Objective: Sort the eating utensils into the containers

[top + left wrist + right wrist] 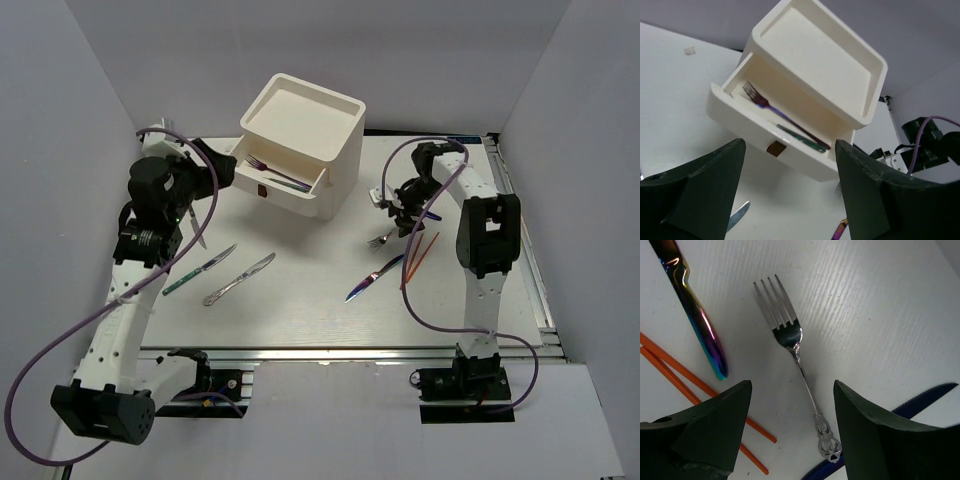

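Note:
I need to lower my right gripper's open fingers around the silver fork's slim handle first, then close on the silver fork [796,352] behind its tines.
The white drawer unit [312,118] stands at the back centre. Its lower drawer [290,190] is pulled open, with a dark red pull [775,148]. In the drawer lie a purple fork [763,102] and a teal-handled knife [801,140]. My left gripper [213,165] is open and empty, just left of the drawer front; it shows in its wrist view too [790,167]. My right gripper [402,207] is open and hovers over a silver fork [796,352], the jaws either side of its handle without touching it.
On the table lie a teal-handled knife [200,270], a silver knife [240,278], an iridescent knife [374,278], two orange chopsticks [420,258] and a blue knife [920,401]. Grey walls close in the left, right and back.

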Controlling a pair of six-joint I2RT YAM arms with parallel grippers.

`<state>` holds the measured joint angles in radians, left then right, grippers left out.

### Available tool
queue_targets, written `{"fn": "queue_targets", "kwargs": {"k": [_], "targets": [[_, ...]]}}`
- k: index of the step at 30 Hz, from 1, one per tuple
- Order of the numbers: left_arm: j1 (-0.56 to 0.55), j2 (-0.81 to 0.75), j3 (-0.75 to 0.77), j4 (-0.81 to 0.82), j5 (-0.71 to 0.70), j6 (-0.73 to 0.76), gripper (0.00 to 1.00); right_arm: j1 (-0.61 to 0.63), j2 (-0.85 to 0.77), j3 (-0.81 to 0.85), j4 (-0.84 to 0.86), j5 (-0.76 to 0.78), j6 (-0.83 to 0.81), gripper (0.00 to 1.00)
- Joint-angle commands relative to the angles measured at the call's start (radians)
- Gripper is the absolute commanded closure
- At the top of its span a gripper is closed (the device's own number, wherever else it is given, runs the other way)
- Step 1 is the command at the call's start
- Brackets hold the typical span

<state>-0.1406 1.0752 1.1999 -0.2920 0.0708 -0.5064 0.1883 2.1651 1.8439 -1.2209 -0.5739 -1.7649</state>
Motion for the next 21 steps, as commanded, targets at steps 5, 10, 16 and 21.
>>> {"fn": "queue_targets", "kwargs": {"k": [5, 10, 16, 21], "targets": [[0.009, -0.104, -0.128, -0.108, -0.057, 0.01, 0.16, 0.017, 0.045, 0.025, 0.001, 0.109, -0.073, 0.27], [0.009, -0.139, -0.177, -0.114, -0.088, -0.023, 0.17, 0.03, 0.107, 0.044, 0.072, 0.155, -0.022, 0.31], [0.009, -0.153, -0.197, -0.13, -0.094, -0.034, 0.16, 0.043, 0.147, 0.055, 0.112, 0.19, 0.028, 0.41], [0.01, -0.156, -0.217, -0.133, -0.094, -0.046, 0.16, 0.06, 0.128, -0.009, 0.142, 0.216, 0.033, 0.75]]}}
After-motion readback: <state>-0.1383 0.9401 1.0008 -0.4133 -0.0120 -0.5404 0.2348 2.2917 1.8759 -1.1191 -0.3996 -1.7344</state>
